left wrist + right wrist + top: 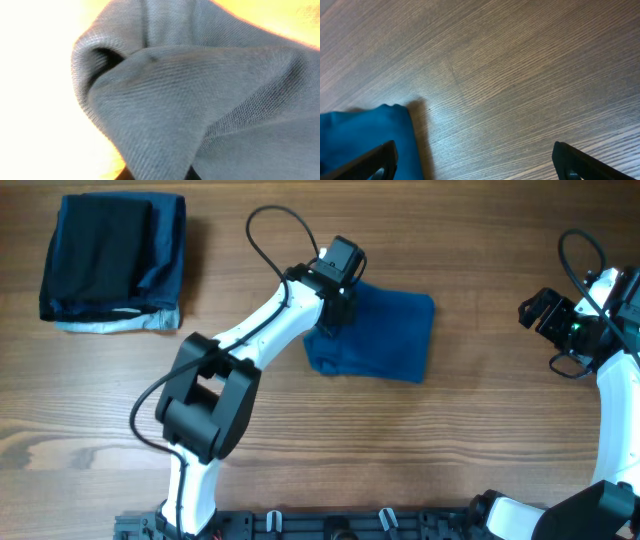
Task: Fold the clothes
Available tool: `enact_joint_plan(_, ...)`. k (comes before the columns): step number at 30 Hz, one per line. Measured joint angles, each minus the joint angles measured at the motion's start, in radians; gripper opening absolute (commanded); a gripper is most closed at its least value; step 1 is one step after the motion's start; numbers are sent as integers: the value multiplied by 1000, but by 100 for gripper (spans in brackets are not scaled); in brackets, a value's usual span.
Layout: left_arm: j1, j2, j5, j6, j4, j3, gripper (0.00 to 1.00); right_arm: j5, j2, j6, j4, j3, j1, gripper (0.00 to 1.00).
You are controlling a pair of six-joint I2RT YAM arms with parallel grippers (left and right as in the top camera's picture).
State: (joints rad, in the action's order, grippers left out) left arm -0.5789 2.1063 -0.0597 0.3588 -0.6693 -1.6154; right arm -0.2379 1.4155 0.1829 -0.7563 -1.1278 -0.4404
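The shirt should go onto the navy stack (pixel 108 256) next, since that is to the gripper's left in the overhead view; my left gripper will lift, carry and release it there.
The clothes, a blue polo shirt (pixel 385 335), lie folded into a compact rectangle at the middle of the wooden table (pixel 450 450). My left gripper (pixel 335 315) sits on the shirt's upper left edge. In the left wrist view, bunched blue fabric (pixel 200 100) fills the picture and runs down between the dark jaws, so the left gripper (pixel 157 176) is shut on it. Off to the right my right gripper (pixel 540 315) hovers apart from the shirt. Its fingers (pixel 380 160) stand wide open over bare wood, with a shirt corner (pixel 360 135) at the lower left.
A stack of folded dark navy garments (pixel 115 260) with a pale blue edge lies at the back left. Black cables loop above both arms. The arm bases stand along the front edge.
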Motion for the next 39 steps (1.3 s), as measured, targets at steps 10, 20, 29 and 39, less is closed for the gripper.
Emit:
enact_joint_plan(10,16,-95,-311,-57,69,-7,4,0,0,0,0,0,0,99)
enact_joint_plan(20,75,-149,-490,-131,216,-7,4,0,0,0,0,0,0,100)
enact_joint_plan(29,268,-237,-514,-138,412,-7,4,0,0,0,0,0,0,99)
enact_joint_plan(39,531,-237,-341,68,547,-7,4,0,0,0,0,0,0,100)
